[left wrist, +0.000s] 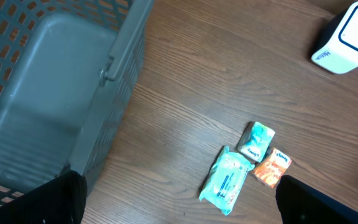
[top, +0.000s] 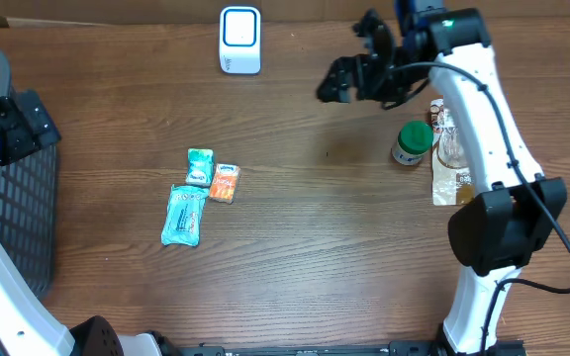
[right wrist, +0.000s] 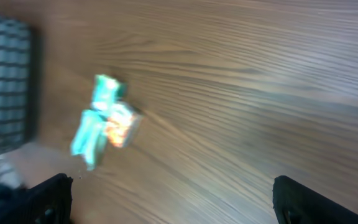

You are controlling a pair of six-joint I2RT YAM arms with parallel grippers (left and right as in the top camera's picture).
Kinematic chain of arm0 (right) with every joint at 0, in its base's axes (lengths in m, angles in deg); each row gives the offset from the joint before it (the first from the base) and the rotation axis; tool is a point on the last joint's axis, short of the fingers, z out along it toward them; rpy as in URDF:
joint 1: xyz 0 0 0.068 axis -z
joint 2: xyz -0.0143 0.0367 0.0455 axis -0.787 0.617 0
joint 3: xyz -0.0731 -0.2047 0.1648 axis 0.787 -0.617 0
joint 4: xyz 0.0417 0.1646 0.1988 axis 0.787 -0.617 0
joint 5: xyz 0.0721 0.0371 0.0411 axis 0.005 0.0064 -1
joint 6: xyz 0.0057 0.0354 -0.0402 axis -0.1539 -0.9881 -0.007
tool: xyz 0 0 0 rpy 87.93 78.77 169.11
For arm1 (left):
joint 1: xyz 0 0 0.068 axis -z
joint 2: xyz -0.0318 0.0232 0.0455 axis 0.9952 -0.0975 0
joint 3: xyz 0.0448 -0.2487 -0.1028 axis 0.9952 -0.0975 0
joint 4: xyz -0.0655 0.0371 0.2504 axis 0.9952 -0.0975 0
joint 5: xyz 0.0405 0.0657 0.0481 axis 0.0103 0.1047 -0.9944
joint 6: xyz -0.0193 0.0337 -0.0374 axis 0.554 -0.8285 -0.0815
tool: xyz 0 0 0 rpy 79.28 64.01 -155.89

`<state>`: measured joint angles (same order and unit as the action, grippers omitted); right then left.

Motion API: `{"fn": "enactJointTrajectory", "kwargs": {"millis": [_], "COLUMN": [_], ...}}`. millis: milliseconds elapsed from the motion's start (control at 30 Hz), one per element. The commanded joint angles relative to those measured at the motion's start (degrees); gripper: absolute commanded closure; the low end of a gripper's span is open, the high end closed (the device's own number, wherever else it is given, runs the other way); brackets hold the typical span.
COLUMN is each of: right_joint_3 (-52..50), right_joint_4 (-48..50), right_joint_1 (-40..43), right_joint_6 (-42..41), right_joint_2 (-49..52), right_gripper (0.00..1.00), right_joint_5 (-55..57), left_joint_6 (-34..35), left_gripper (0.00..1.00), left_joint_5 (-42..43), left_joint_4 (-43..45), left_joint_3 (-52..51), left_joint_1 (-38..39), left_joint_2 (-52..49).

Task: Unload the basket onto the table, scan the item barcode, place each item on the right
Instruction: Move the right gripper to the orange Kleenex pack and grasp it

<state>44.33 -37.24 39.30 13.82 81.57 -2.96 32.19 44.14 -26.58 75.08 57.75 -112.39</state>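
Observation:
My right gripper moves down, back and to its left in the overhead view next, toward the orange packet below and onto its near end [top: 222,195] [right wrist: 117,137], bordering bare table.
Three packets lie together left of the table's middle: a small teal packet [top: 199,166], an orange packet [top: 225,183] and a larger teal wipes pack [top: 184,215]. The white scanner [top: 239,40] stands at the back. My right gripper [top: 352,57] hovers open and empty above the table at the back right, far from the packets; its wrist view is blurred, with the packets [right wrist: 104,121] small at the left. My left gripper [left wrist: 179,208] is open and empty above the basket's edge, with the wipes pack [left wrist: 229,179], small teal packet [left wrist: 255,141] and orange packet [left wrist: 272,167] ahead of it.
A dark grey mesh basket [top: 18,198] stands at the left edge, and it fills the left of the left wrist view [left wrist: 42,93]. A green-lidded jar [top: 413,143] and a clear-wrapped item [top: 451,158] sit at the right, beside the right arm's forearm.

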Motion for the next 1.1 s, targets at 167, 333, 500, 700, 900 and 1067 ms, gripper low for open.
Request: {"fn": "enactJointTrajectory", "kwargs": {"millis": [167,333,500,700,900,1067], "right_joint_3": [-13.6,-24.2,-30.5,-34.0,-34.4,-34.9], "right_joint_4": [10.5,22.3,31.6,38.1,41.0,42.6], "right_joint_1": [-12.7,-20.0,-25.1,-29.8,-32.1,-32.7], "right_joint_6": [-25.7,-36.7,-41.8,-46.2,-47.6,-49.6], "right_joint_2": [-0.5,-0.5,-0.5,-0.5,-0.4,-0.3], "right_gripper": [0.15,0.34,0.5,0.57,0.58,0.62], "right_joint_5": [6.8,6.9,7.9,14.0,20.1,22.8], "left_joint_6": [-0.9,-0.9,-0.9,-0.9,-0.9,-0.9], "left_gripper": [0.01,0.0,0.01,0.0,0.0,0.01], "left_joint_5": [0.6,0.6,0.6,0.6,0.6,0.6], "left_joint_4": [0.1,0.1,0.1,0.1,0.1,0.1], "left_joint_3": [0.6,0.6,0.6,0.6,0.6,0.6], "left_joint_1": [0.1,0.1,0.1,0.1,0.1,0.1], "left_joint_2": [-0.2,-0.2,-0.2,-0.2,-0.2,-0.2]}}
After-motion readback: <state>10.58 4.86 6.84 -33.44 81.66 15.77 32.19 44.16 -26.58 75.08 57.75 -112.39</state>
